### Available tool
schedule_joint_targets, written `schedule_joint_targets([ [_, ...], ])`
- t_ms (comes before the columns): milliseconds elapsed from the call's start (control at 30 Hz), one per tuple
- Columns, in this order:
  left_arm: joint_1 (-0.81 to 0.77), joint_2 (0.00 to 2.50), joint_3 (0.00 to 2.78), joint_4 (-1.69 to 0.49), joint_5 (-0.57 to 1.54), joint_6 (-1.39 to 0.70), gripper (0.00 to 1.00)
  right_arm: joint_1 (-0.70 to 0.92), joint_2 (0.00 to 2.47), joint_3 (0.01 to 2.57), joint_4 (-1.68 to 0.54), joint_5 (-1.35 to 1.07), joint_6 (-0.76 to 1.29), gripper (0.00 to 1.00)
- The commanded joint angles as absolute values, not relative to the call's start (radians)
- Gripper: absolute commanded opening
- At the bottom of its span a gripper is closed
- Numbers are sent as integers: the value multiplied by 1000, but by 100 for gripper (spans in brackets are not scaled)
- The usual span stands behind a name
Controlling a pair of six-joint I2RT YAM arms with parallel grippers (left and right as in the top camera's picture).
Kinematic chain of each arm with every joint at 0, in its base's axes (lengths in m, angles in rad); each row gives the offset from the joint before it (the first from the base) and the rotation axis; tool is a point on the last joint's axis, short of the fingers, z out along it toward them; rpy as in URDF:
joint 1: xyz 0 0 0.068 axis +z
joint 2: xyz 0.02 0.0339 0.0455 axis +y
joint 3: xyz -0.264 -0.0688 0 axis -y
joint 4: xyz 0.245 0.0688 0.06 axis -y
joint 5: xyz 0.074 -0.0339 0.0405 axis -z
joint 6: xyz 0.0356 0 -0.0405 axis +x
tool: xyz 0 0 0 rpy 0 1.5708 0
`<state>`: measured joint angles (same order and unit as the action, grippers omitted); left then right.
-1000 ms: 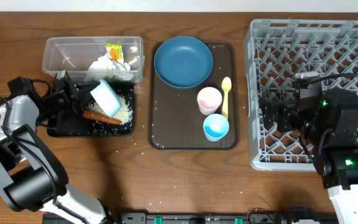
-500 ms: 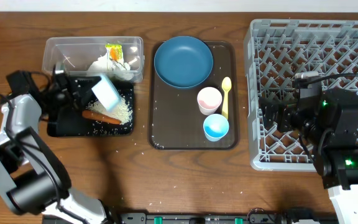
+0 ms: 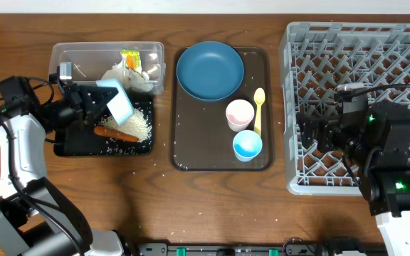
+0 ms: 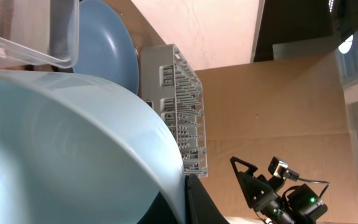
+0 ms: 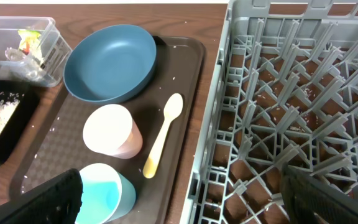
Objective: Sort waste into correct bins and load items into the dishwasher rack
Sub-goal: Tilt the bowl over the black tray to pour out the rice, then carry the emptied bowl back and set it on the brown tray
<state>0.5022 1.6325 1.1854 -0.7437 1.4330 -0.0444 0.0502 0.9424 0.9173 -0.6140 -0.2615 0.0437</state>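
The left gripper levels the bowl next, then brings it down onto the near corner of the brown tray (image 3: 191, 153), beside the small blue cup (image 3: 248, 145).
My left gripper (image 3: 100, 101) is shut on the rim of the light blue bowl (image 3: 121, 104), held tilted over the black tray (image 3: 73, 146); the bowl fills the lower left of the left wrist view (image 4: 67, 149). Rice (image 3: 139, 125) and the orange stick (image 3: 116, 133) lie in the black tray. The napkin (image 3: 123, 77) and wrapper (image 3: 130, 60) are in the clear tub (image 3: 73, 60). The dark blue plate (image 3: 210, 70), pink cup (image 3: 239, 114), small blue cup (image 3: 248, 145) and yellow spoon (image 3: 258, 110) sit on the brown tray (image 3: 191, 153). My right gripper (image 5: 182, 199) is open at the grey rack's (image 3: 404, 43) left edge.
Loose rice grains are scattered on the brown tray and on the wooden table around it. The rack takes up the right side of the table. The clear tub stands directly behind the black tray at the left.
My left arm has pulled back to the left and up, lifting the bowl from low over the black tray toward the clear tub. The right arm has not moved.
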Motion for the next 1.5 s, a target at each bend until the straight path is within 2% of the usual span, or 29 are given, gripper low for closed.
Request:
schedule_joint_targets([
  [0, 461, 1613, 1192, -743, 1416, -35, 6, 43, 941, 937, -613, -259, 40, 99],
  [167, 308, 1551, 1207, -743, 1172, -46, 6, 43, 941, 937, -598, -259, 40, 99],
  [533, -229, 1518, 1198, -749, 460, -66, 6, 43, 941, 937, -598, -259, 40, 99],
  [633, -348, 1550, 1193, -754, 327, -92, 6, 43, 941, 937, -599, -259, 40, 99],
  [867, -511, 1652, 1193, -746, 257, -92, 6, 43, 941, 937, -599, -274, 40, 99],
  [1233, -575, 1769, 1193, -698, 250, -92, 6, 43, 941, 937, -603, -274, 40, 99],
  [1467, -575, 1765, 1193, -699, 250, -97, 17, 43, 941, 937, -602, -274, 40, 99],
])
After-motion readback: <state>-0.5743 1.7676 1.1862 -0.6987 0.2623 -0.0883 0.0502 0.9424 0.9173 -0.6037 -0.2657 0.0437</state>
